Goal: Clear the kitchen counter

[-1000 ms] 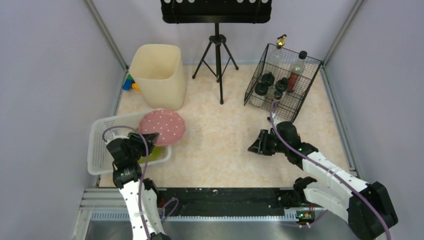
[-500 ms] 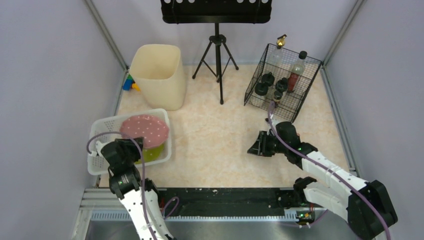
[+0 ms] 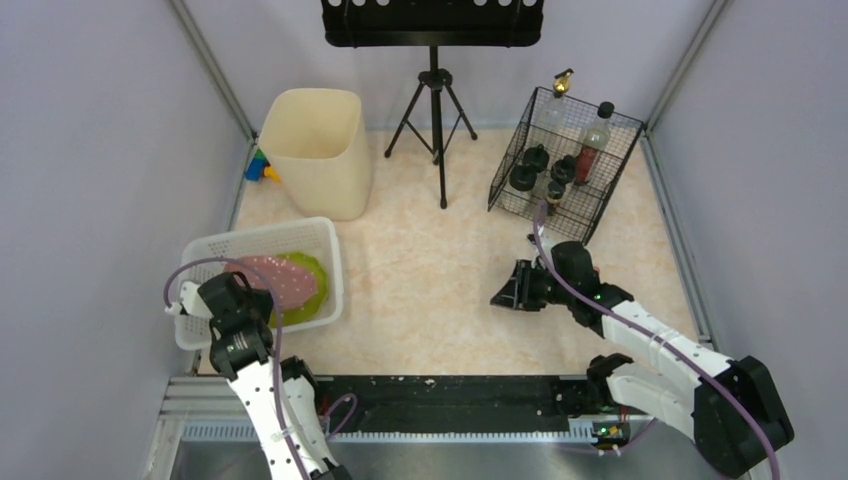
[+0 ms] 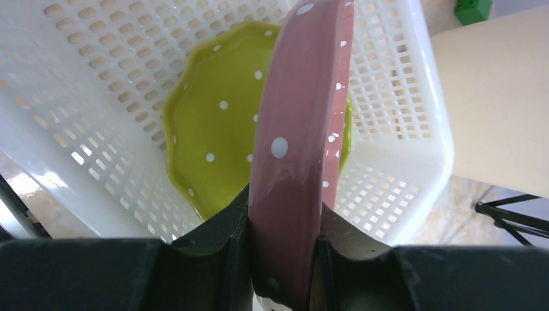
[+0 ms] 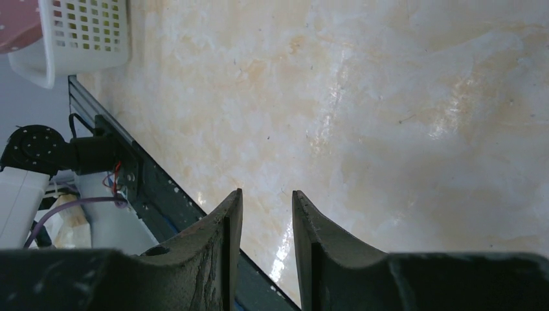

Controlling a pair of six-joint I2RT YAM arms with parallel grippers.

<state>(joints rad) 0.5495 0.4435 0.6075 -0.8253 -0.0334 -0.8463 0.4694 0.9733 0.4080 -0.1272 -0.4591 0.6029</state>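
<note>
The pink plate (image 3: 282, 280) is still hanging tilted over the green plate, so my left gripper will next lower it deeper into the basket (image 3: 300, 228) and outward before opening.
The kitchen counter (image 3: 430, 270) is the pale marbled tabletop, also under the right wrist camera (image 5: 388, 97). My left gripper (image 3: 238, 300) (image 4: 285, 214) is shut on the rim of a pink white-dotted plate (image 3: 282, 280) (image 4: 298, 129). The plate is held low inside the white slotted basket (image 3: 300, 228) (image 4: 401, 155), over a green dotted plate (image 3: 312, 292) (image 4: 213, 142). I cannot tell whether the two plates touch. My right gripper (image 3: 505, 290) (image 5: 267, 201) hovers over bare counter at mid right, its fingers a narrow gap apart, with nothing between them.
A cream bin (image 3: 315, 150) stands at the back left with coloured blocks (image 3: 260, 168) beside it. A black tripod stand (image 3: 437, 110) is at the back centre. A black wire rack (image 3: 590, 205) holding bottles and jars sits back right. A black rail (image 3: 450, 400) runs along the near edge.
My left gripper has drawn back to the left and carried the pink plate from above the basket's right rim across to over the green plate. The right arm has barely moved.
</note>
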